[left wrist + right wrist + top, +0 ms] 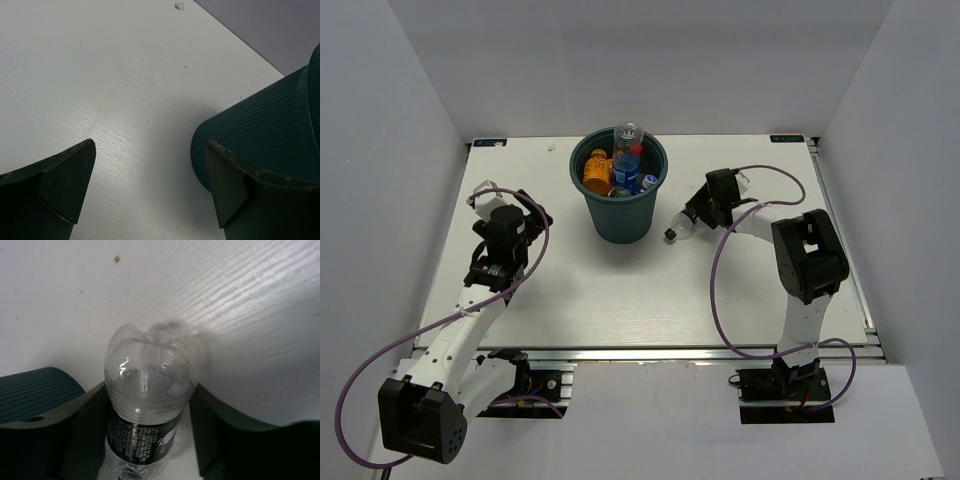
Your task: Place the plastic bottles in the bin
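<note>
My right gripper will next lift the clear bottle above the bin's higher rim, then move it left in the top view and release it over the bin's open top [617, 168].
The dark teal bin [620, 218] stands at the back middle of the table and holds several plastic bottles: an orange one [596, 170], a tall clear one [629, 138] and one with a blue label [628, 174]. My right gripper [698, 212] is just right of the bin, shut on a clear bottle [677, 229] with a dark label, its base pointing toward the wrist camera [150, 370]. The fingers [87, 410] flank the bottle's sides in the right wrist view [150, 390]. My left gripper [523, 216] is open and empty left of the bin, high over bare table [150, 145].
The bin's ribbed wall [270, 125] is close to my left gripper's right finger [227, 185], and it also shows at the left in the right wrist view [30, 390]. A small scrap [178, 6] lies on the white table. Grey walls enclose the table.
</note>
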Motion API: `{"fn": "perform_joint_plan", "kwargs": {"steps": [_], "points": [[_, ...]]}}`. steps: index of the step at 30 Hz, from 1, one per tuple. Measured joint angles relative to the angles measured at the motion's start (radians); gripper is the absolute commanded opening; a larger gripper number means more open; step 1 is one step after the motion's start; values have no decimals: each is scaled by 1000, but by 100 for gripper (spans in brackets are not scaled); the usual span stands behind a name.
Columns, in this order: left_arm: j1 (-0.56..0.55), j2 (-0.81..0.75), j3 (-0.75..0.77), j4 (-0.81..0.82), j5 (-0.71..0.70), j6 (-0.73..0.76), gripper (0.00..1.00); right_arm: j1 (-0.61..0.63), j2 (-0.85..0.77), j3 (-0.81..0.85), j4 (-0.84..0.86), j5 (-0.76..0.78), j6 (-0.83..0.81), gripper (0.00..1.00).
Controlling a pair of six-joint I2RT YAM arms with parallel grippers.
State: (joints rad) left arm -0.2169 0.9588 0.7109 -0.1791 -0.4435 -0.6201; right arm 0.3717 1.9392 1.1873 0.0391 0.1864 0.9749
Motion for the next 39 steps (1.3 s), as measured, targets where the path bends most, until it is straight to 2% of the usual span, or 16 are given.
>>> {"fn": "perform_joint_plan", "kwargs": {"steps": [5,8,12,15,19,22,26,29,36,37,39], "points": [[0,-2,0,-2,-16,0,98,0,-35,-1,17,18,-112,46],[0,-11,0,-3,-20,0,98,4,-132,-14,54,-1,-237,42],[0,-30,0,-5,-24,0,98,35,-340,-19,173,-42,-462,43],[0,-38,0,-10,-25,0,98,112,-486,-8,286,-76,-630,44],[0,-42,0,-12,-24,0,98,223,-572,36,428,-209,-838,48],[0,-42,0,-13,-23,0,98,290,-544,94,486,-300,-1003,56],[0,-42,0,-13,-19,1,98,362,-411,203,485,-381,-1215,57],[0,-42,0,-18,-21,2,98,396,-306,265,436,-408,-1321,63],[0,-45,0,-24,-32,3,98,402,-214,278,285,-465,-1458,78],[0,-46,0,-25,-32,3,98,402,-208,286,264,-470,-1469,89],[0,-46,0,-25,-32,3,98,402,-198,311,227,-473,-1487,89]]}}
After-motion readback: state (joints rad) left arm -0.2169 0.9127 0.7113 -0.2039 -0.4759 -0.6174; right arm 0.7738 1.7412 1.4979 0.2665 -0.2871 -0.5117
